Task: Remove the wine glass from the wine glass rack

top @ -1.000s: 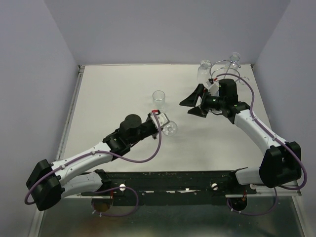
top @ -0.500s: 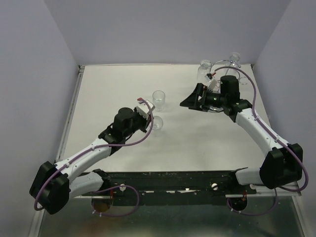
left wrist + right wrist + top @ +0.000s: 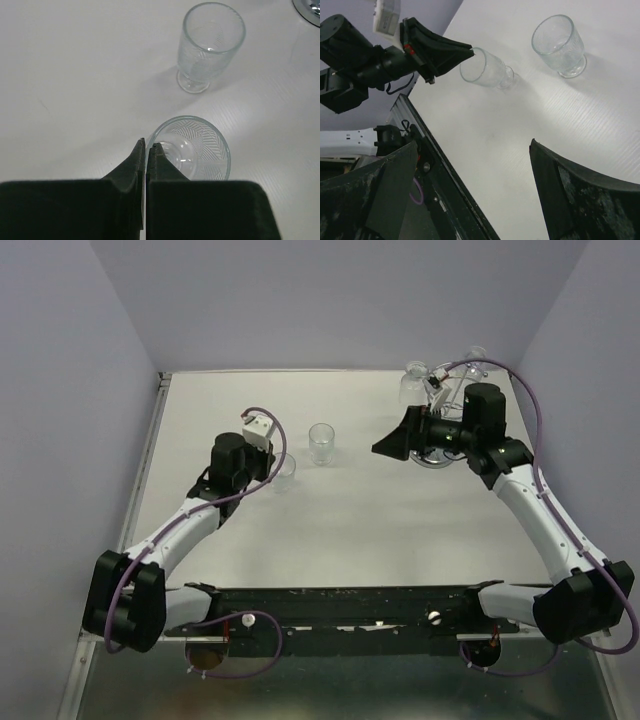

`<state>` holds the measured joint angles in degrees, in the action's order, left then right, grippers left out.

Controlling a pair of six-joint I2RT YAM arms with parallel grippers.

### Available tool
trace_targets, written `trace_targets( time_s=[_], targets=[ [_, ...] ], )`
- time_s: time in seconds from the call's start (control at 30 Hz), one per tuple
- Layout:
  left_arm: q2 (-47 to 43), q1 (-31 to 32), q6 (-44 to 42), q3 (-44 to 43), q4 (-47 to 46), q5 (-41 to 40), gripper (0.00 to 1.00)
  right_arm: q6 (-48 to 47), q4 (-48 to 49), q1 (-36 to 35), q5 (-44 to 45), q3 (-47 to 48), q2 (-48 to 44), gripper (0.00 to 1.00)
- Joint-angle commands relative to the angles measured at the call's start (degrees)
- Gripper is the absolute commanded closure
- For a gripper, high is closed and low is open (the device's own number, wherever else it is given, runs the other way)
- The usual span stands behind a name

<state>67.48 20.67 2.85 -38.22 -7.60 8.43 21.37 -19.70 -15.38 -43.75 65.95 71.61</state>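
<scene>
I should carry the held wine glass outward with my left gripper next, onto the tabletop beside the standing glass, and let go of the held glass's rim. That spot is bare.
My left gripper is shut on the rim of a clear patterned wine glass, holding it tilted with its foot at or just above the table. In the left wrist view the shut gripper pinches the glass at its near-left rim. The chrome wine glass rack stands at the far right with two more glasses hanging on it. My right gripper is open and empty just in front of the rack; it shows wide open in the right wrist view.
A second wine glass stands upright on the table between the arms; it also shows in the left wrist view and the right wrist view. The rack's mirrored base shows at a corner. Walls close in behind and on both sides.
My left arm has carried the held glass leftward and farther back, past the standing glass. My right gripper has risen, still open.
</scene>
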Motion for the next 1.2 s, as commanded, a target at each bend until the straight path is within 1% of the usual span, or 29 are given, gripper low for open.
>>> trace_targets(
  time_s=[0.0, 0.13, 0.23, 0.43, 0.6, 0.73, 0.87, 0.9, 1.0, 1.03, 1.07, 1.13, 1.17],
  targets=[
    [5.63, -4.31, 2.15, -5.28, -8.65, 1.06, 1.00, -4.22, -3.05, -0.09, 1.64, 2.95, -1.74, 0.00],
    [12.31, -7.39, 4.70, -9.85, -11.56, 2.38, 1.00, -5.72, -4.99, -0.09, 3.23, 4.09, -2.09, 0.00],
    [16.26, -8.36, 6.37, -12.75, -13.23, 4.57, 1.00, -6.95, -6.22, -0.09, 4.02, 5.15, -2.36, 0.00],
    [23.03, -9.06, 8.04, -18.73, -12.01, 5.02, 1.00, -10.46, -10.08, -0.09, 7.00, 8.57, -2.97, 0.00],
    [27.17, -10.12, 11.12, -22.25, -10.34, 6.51, 1.00, -10.38, -12.02, 0.61, 10.78, 12.96, -2.45, 0.00],
    [28.93, -10.21, 11.47, -23.74, -9.81, 6.87, 1.00, -12.48, -13.16, 1.66, 16.13, 16.92, -1.30, 0.00],
    [29.90, -10.21, 11.39, -24.45, -9.37, 7.66, 1.00, -14.77, -13.78, 4.38, 23.78, 20.00, -0.08, 0.00],
    [30.25, -10.21, 11.47, -24.54, -9.11, 7.66, 0.97, -15.30, -14.13, 5.35, 25.19, 21.13, 0.62, 0.00],
    [30.51, -10.21, 11.30, -24.62, -8.58, 7.13, 0.77, -15.74, -15.45, 9.38, 27.48, 24.91, 2.65, 0.00],
    [30.51, -10.21, 11.21, -24.71, -8.23, 6.70, 0.69, -15.48, -16.06, 10.79, 27.40, 25.97, 3.35, 0.00],
    [30.43, -10.21, 11.21, -24.71, -8.05, 6.69, 0.64, -15.39, -16.59, 12.11, 27.75, 27.20, 4.05, 0.00],
    [30.17, -10.21, 11.12, -24.97, -6.91, 6.08, 0.49, -15.56, -16.86, 14.22, 28.45, 28.35, 4.85, 0.00],
    [29.82, -10.21, 11.47, -25.06, -6.56, 5.29, 0.44, -15.83, -16.86, 14.76, 28.98, 28.70, 5.02, 0.00]
  ],
)
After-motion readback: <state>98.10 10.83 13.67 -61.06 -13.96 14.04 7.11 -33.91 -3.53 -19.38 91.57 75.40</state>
